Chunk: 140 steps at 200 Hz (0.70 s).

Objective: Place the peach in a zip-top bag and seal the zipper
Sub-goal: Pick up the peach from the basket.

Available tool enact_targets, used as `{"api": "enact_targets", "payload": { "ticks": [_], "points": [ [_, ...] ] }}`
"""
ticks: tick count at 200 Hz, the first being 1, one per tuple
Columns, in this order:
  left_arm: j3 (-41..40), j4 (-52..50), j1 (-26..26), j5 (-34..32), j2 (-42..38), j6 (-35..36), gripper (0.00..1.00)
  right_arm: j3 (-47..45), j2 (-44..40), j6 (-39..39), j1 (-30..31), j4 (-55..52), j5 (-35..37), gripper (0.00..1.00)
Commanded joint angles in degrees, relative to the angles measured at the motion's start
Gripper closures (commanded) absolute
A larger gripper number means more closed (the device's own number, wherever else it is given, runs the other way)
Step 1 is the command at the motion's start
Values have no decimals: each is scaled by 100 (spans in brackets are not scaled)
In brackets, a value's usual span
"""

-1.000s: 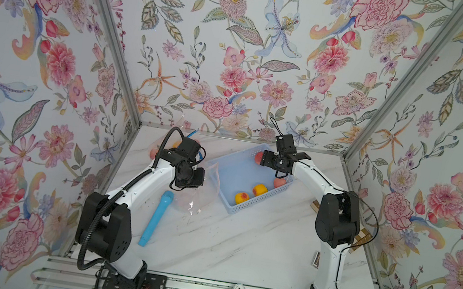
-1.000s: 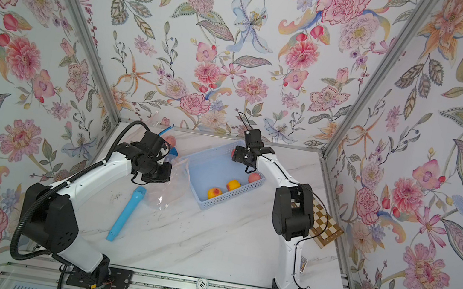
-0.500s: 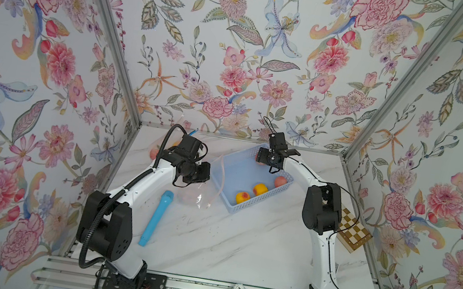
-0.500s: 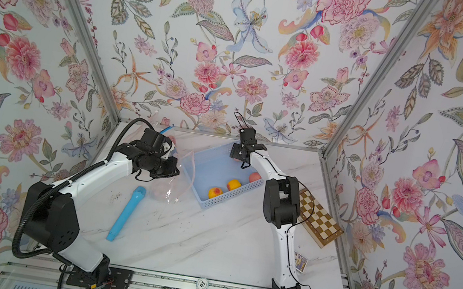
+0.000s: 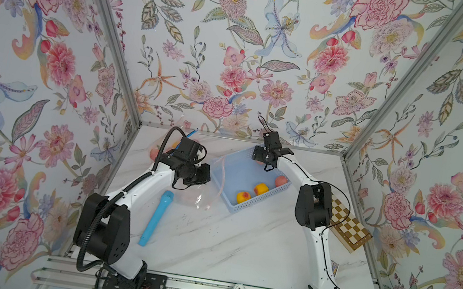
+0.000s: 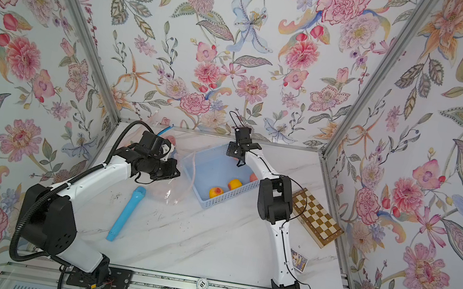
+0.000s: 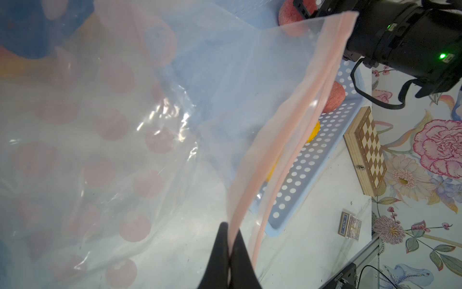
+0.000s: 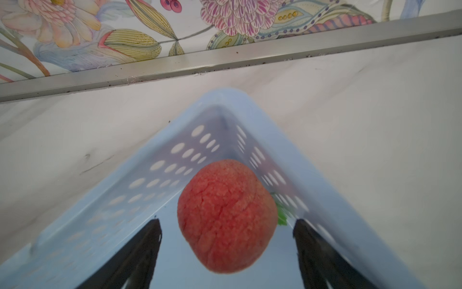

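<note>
My right gripper is open, and its fingers are still clear of the peach's sides. I will next lower it slightly around the reddish peach (image 8: 226,217) and close on the peach's sides.
A reddish peach (image 8: 226,217) lies in the far corner of the blue basket (image 8: 140,185). My right gripper (image 8: 227,221) is open there, one black finger on each side of the peach and neither touching it. In both top views this gripper (image 5: 267,164) (image 6: 239,161) reaches down into the basket's back corner. The clear zip-top bag (image 7: 125,130) with pink dots hangs at the basket's left side, its mouth parted. My left gripper (image 7: 229,234) is shut on one pink zipper strip (image 7: 287,130); a top view shows this gripper (image 5: 201,175) above the bag (image 5: 199,200).
Three more peaches (image 5: 281,180) (image 5: 261,189) (image 5: 243,197) lie along the basket's near wall (image 5: 258,204). A blue cylinder (image 5: 155,218) lies front left. A wooden chessboard box (image 5: 349,228) and a card pack (image 5: 334,267) sit at the right. The back rail (image 8: 225,57) runs close behind the basket.
My right gripper has moved left and down into the basket's far corner around the peach, and the arm's elbow swung inward. The left arm carried the bag slightly toward the basket.
</note>
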Motion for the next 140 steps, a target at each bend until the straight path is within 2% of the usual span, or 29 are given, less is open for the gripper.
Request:
{"api": "enact_targets", "payload": {
  "ticks": [1, 61, 140],
  "points": [
    [-110, 69, -35, 87, -179, -77, 100, 237, 222, -94, 34, -99, 92, 16],
    [-209, 108, -31, 68, -244, -110, 100, 453, 471, -96, 35, -158, 40, 18],
    [-297, 193, -20, 6, -286, -130, 100, 386, 267, -333, 110, -144, -57, 44]
  ]
}}
